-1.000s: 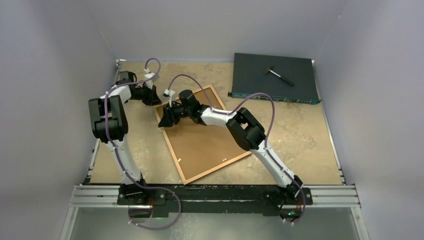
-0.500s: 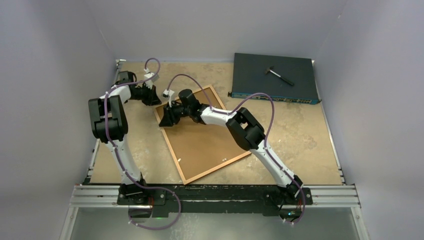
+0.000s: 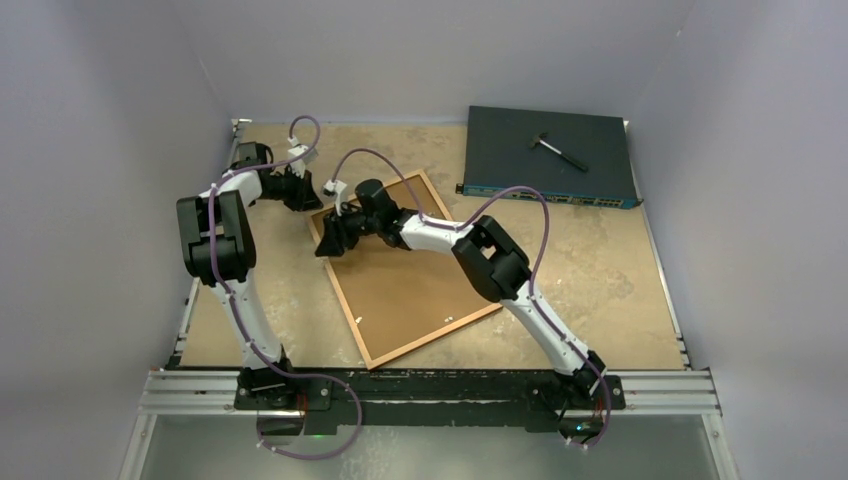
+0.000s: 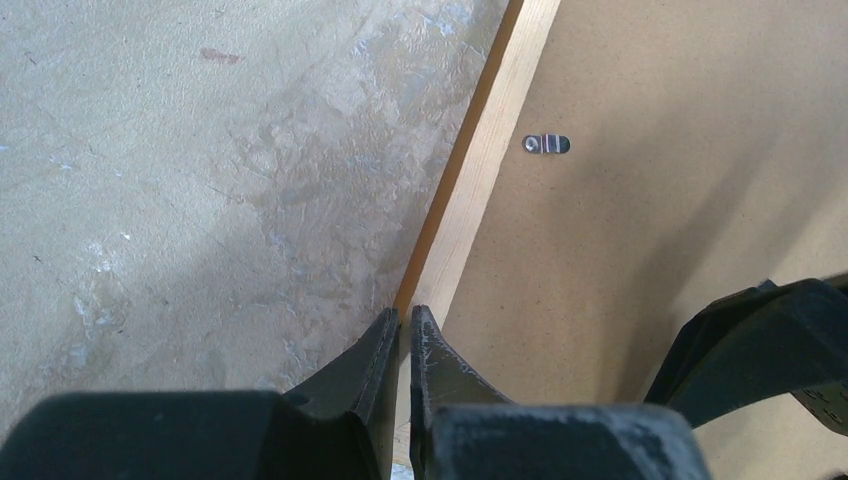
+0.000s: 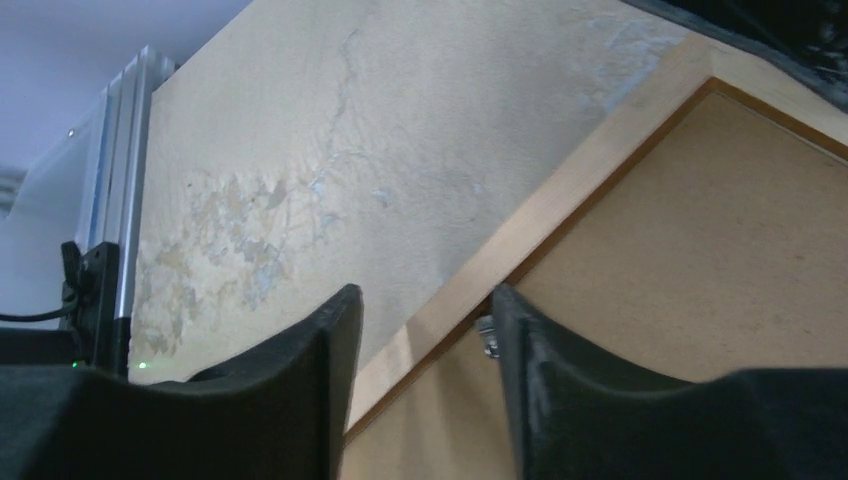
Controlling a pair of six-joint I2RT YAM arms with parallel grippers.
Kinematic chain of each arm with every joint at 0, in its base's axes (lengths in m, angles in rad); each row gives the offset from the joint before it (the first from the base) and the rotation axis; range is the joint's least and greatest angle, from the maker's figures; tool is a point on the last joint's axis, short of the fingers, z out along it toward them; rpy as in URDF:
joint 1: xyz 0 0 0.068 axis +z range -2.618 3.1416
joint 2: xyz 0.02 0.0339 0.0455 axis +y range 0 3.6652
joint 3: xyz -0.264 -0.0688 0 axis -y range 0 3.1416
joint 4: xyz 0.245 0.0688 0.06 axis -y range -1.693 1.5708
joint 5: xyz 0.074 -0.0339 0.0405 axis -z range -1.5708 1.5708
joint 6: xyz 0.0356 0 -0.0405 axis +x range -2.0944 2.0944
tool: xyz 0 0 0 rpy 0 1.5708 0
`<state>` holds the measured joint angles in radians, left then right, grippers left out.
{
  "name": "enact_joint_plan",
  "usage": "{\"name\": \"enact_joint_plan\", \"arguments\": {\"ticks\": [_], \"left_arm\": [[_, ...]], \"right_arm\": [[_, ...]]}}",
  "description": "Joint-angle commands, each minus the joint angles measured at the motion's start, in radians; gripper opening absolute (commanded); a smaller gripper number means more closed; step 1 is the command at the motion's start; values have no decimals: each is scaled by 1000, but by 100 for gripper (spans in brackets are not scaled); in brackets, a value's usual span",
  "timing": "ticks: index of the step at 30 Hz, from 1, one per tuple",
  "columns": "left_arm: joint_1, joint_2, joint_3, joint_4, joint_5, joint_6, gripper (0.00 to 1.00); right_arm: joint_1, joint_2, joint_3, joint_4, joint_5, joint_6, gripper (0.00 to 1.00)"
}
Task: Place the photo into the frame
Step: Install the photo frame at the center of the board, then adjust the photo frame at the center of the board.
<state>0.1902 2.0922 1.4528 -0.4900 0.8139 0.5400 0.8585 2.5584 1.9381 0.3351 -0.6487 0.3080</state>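
Note:
The frame's corner needs to move. My left gripper will drag it onto the clear tabletop back of it and to its left in the top view, then release it.
The orange-brown wooden frame [image 3: 341,292] lies face down and askew on the table. The plain brown backing board [image 3: 410,290] fills it. The photo is not in view. My left gripper [image 3: 305,200] is at the frame's far left corner. In the left wrist view it [image 4: 405,315] is shut, tips on the frame's outer rail [image 4: 500,130]. My right gripper [image 3: 325,243] is open just inside that corner. In the right wrist view it [image 5: 425,300] straddles the rail [image 5: 560,195], with a small metal clip [image 5: 487,335] beside its right finger.
A dark flat electronics box [image 3: 548,155] with a small hammer [image 3: 558,150] on it lies at the back right. Grey walls close in on three sides. Another metal clip [image 4: 546,144] sits on the backing board [image 4: 680,180].
My right gripper has edged slightly left toward the frame's left corner. The left arm and the frame have not visibly moved.

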Motion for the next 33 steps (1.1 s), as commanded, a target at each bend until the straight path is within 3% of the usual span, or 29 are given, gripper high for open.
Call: {"name": "enact_joint_plan", "arguments": {"ticks": [1, 4, 8, 12, 18, 24, 29, 33], "left_arm": [[5, 0, -28, -164, -32, -22, 0], [29, -10, -26, -177, -42, -11, 0], [70, -22, -20, -205, -54, 23, 0], [98, -25, -32, -223, -83, 69, 0], [163, -64, -117, -242, -143, 157, 0], [281, -129, -243, -284, -207, 290, 0], [345, -189, -302, -394, -190, 392, 0], [355, -272, -340, -454, -188, 426, 5]], "right_arm": [[38, -77, -20, -55, 17, 10, 63], [6, -181, -93, 39, 51, 85, 83], [-40, -347, -241, 89, 117, 158, 89], [-62, -570, -484, -25, 261, 165, 91], [-81, -931, -1004, -111, 368, 275, 92], [-81, -1211, -1213, -262, 382, 370, 91], [-83, -1292, -1326, -242, 361, 432, 92], [-88, -1186, -1305, -213, 340, 408, 92]]}}
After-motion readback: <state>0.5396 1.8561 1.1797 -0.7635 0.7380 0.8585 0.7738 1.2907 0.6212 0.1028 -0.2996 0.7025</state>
